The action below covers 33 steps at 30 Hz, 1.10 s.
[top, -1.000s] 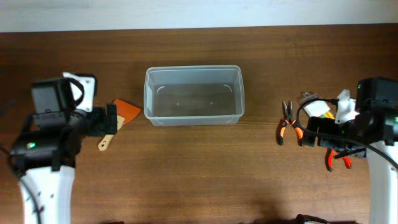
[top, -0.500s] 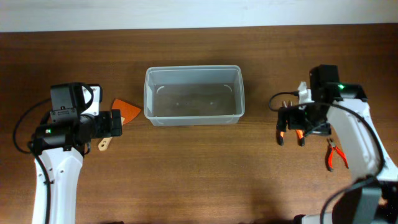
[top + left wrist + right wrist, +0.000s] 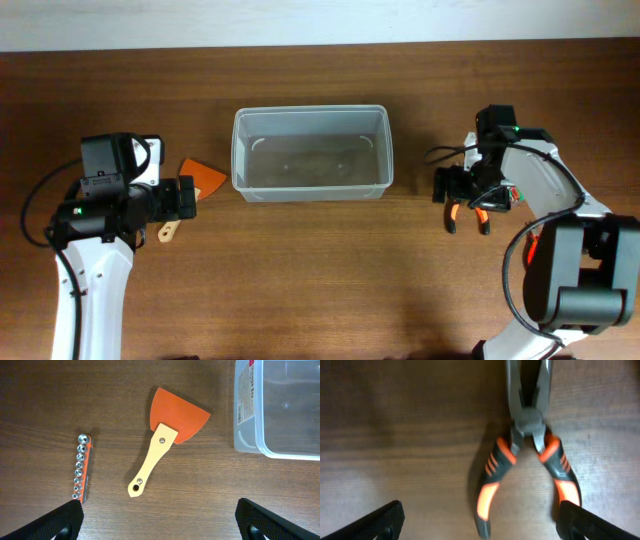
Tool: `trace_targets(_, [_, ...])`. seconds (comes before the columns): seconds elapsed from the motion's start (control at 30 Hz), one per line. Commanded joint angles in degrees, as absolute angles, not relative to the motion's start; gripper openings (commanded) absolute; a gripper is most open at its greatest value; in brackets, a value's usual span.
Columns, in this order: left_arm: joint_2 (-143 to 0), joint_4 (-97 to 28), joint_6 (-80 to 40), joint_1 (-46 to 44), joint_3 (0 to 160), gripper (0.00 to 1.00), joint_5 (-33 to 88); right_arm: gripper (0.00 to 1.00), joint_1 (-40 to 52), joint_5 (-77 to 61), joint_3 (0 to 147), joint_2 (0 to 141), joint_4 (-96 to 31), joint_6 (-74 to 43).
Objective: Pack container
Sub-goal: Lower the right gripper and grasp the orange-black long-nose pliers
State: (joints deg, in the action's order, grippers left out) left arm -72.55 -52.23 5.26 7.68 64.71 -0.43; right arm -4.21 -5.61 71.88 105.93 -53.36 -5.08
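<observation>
My right gripper lowers and shifts toward the tub next, closing on the pliers' handle nearer it, since the other handle's end runs under one finger.
The container, a clear rectangular tub, stands empty at the table's middle back; its corner shows in the left wrist view. An orange scraper with a wooden handle lies left of it, seen clearly in the left wrist view. My left gripper is open and empty beside the scraper's handle. Orange-and-black pliers lie right of the tub. My right gripper is open just above them, the pliers' handle nearer the tub between its fingers and the other handle's end under one finger.
A rail of small sockets lies left of the scraper. A bit of a second orange tool shows beside the right arm's base.
The right arm swung left and back and now has its open gripper over the pliers. The left arm moved down early on, then held still.
</observation>
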Motion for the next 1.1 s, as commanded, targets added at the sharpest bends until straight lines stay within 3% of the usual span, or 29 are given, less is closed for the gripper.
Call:
trace_targets(0.0, [-72.31, -52.14, 4.71, 7.94, 64.93, 0.99, 0.21, 0.99, -3.75, -5.74, 71.64, 106.43, -51.68, -6.55])
trace_targets(1.07, [-72.31, -52.27, 4.71, 7.94, 64.93, 0.99, 0.21, 0.99, -1.83, -6.39, 71.53, 112.22, -53.82, -7.22])
